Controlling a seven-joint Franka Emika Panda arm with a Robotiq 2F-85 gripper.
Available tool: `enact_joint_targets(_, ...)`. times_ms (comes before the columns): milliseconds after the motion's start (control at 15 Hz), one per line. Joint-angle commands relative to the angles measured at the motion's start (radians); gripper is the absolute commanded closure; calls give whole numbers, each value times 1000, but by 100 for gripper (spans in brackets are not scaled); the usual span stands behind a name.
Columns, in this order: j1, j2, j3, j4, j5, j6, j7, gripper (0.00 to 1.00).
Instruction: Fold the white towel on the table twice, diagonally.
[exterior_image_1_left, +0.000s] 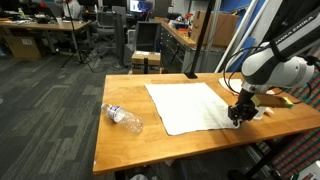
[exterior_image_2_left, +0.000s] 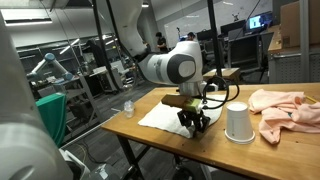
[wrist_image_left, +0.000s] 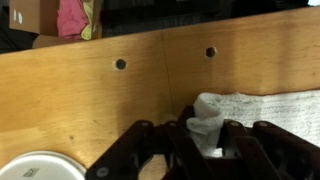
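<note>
The gripper lifts the pinched corner up next, carries it diagonally outward across the still-unfolded cloth to the towel's opposite corner (exterior_image_1_left: 149, 87) and releases it.
The white towel (exterior_image_1_left: 186, 104) lies spread flat on the wooden table (exterior_image_1_left: 130, 145); it also shows in an exterior view (exterior_image_2_left: 160, 115). My gripper (exterior_image_1_left: 238, 117) is at the towel's near right corner, down at the table surface. In the wrist view the towel's corner (wrist_image_left: 207, 122) is bunched up between my fingers (wrist_image_left: 205, 150), which are shut on it. In an exterior view my gripper (exterior_image_2_left: 195, 123) sits at the towel's edge.
A clear plastic bottle (exterior_image_1_left: 122, 117) lies left of the towel. A white cup (exterior_image_2_left: 237, 121) stands upside down near my gripper, and its rim shows in the wrist view (wrist_image_left: 40, 167). A pink cloth (exterior_image_2_left: 287, 108) lies beyond it. Two holes (wrist_image_left: 120, 64) mark the tabletop.
</note>
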Motion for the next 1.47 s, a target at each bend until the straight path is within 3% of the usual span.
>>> enact_joint_targets(0, 14, -37, -4, 51, -114, -151, 96, 94)
enact_joint_targets(400, 62, -36, 38, 212, -220, -418, 198, 94)
enact_joint_targets(867, 142, 85, 117, 519, -248, -665, 251, 94)
enact_joint_targets(1133, 177, 208, 141, 718, -224, -743, 248, 94)
enact_joint_targets(1400, 205, 304, 147, 873, -177, -729, 304, 94)
